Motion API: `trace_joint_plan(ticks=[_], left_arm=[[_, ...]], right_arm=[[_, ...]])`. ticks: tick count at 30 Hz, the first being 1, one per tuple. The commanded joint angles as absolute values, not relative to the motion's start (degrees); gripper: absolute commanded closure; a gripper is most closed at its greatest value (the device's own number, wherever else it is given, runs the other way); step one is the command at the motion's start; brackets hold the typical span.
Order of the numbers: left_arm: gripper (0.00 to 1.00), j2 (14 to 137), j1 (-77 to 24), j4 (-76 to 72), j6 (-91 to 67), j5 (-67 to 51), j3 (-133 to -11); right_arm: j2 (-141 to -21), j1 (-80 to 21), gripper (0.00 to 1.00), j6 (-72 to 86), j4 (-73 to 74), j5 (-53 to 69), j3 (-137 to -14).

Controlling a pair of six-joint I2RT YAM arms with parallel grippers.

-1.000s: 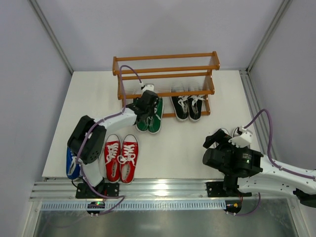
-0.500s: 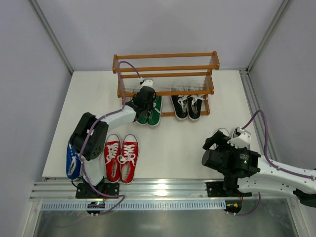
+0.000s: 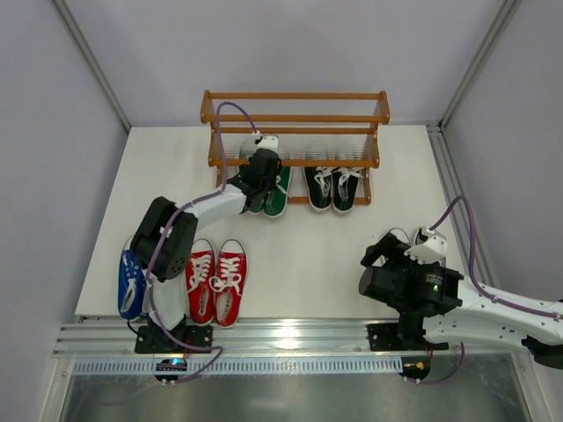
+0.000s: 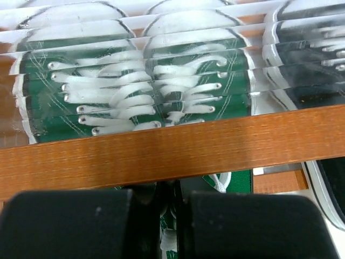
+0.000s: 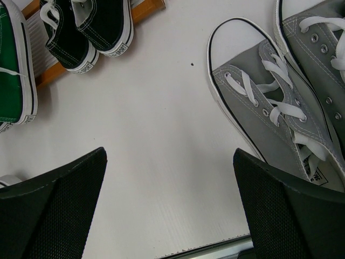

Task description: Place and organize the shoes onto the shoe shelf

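Observation:
My left gripper should push the green pair slightly outward and deeper onto the lowest level, then let go of the shoes' inner sides, because the heels stick out past the level's front bar.
The orange-brown shoe shelf (image 3: 296, 117) stands at the back of the table. The green shoes (image 3: 274, 192) lie side by side on its lowest tier at the left, with the black pair (image 3: 332, 189) to their right. My left gripper (image 3: 261, 172) is over the green pair's heels. In the left wrist view it (image 4: 168, 197) is shut on the inner walls of the green shoes (image 4: 135, 91), below a wooden rail (image 4: 226, 143). My right gripper (image 5: 170, 205) is open and empty above the table, beside the grey shoes (image 5: 269, 116). The red shoes (image 3: 215, 281) and blue shoes (image 3: 130, 283) lie at the front left.
The grey pair (image 3: 398, 235) is mostly hidden under my right arm in the top view. The black shoes (image 5: 89, 29) and one green shoe (image 5: 13, 65) show at the top left of the right wrist view. Grey walls enclose the table.
My left gripper has pushed the green shoes away from me, deeper under the shelf's lower rails. The shelf has shifted slightly back. The right arm has barely moved.

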State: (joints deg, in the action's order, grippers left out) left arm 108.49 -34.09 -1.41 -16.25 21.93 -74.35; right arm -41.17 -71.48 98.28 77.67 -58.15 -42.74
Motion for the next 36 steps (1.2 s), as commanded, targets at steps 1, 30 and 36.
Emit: trace_joint_plan(ticks=[1, 30, 36], left_arm=[[1.0, 107.31, -33.4, -19.83, -12.14, 26.54, -78.32], [0.01, 104.35, -31.11, -17.76, -13.44, 32.26, -74.36], [0.0, 95.2, -31.11, -15.12, -18.54, 31.9, -67.6]], right_arm=[[-41.84, -71.46, 0.0, 99.4, 82.09, -60.12, -42.72], [-43.68, -71.46, 0.0, 96.77, 77.96, -60.29, -41.31], [-42.45, -71.46, 0.0, 89.4, 71.46, -61.96, -40.61]])
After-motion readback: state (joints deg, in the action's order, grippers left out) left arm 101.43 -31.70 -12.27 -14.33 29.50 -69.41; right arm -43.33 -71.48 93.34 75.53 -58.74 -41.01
